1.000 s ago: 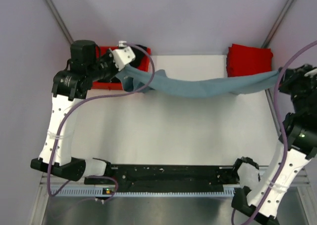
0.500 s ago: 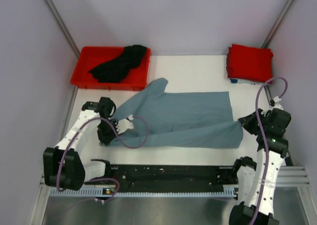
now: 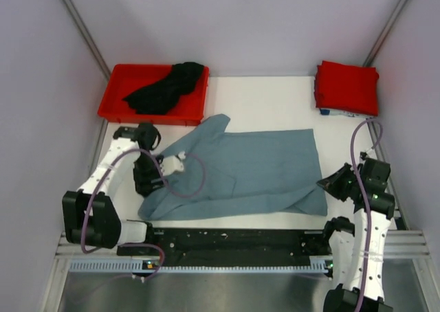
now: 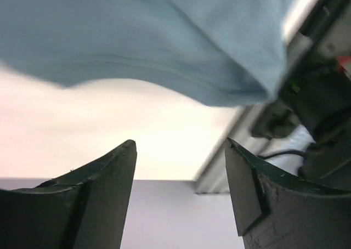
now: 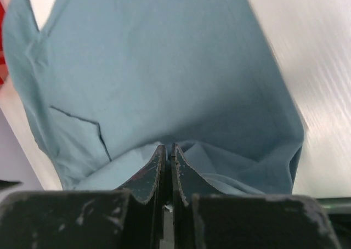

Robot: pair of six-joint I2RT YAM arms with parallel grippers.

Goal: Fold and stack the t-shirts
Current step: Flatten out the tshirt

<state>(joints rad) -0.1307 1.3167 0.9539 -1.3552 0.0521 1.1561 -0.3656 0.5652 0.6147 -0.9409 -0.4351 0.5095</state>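
Observation:
My left gripper is inward of the folded layer's exposed far edge, which lies outward and to the gripper's right in the top view. My left gripper should sweep there, go down and close.
The grey-blue t-shirt (image 3: 254, 168) lies spread on the white table, one sleeve pointing to the back left. My left gripper (image 3: 173, 166) hovers at its left edge, open, with nothing between the fingers (image 4: 109, 172); the left wrist view shows the cloth (image 4: 164, 35) just beyond them. My right gripper (image 3: 328, 186) is shut on the shirt's near right corner, where cloth (image 5: 164, 68) bunches around its tips (image 5: 167, 148). The red t-shirt (image 3: 347, 86) sits folded at the back right. The black t-shirt (image 3: 168, 86) lies crumpled in the red bin (image 3: 110, 111).
The red bin stands at the back left, touching the shirt's sleeve area. A black rail (image 3: 234, 242) runs along the table's near edge. My left arm's purple cable (image 3: 196, 181) loops over the shirt. Grey walls close in both sides.
The grey-blue shirt, held stretched in the air at the back, came down and toward the front onto the table. My left gripper opened and let go of it.

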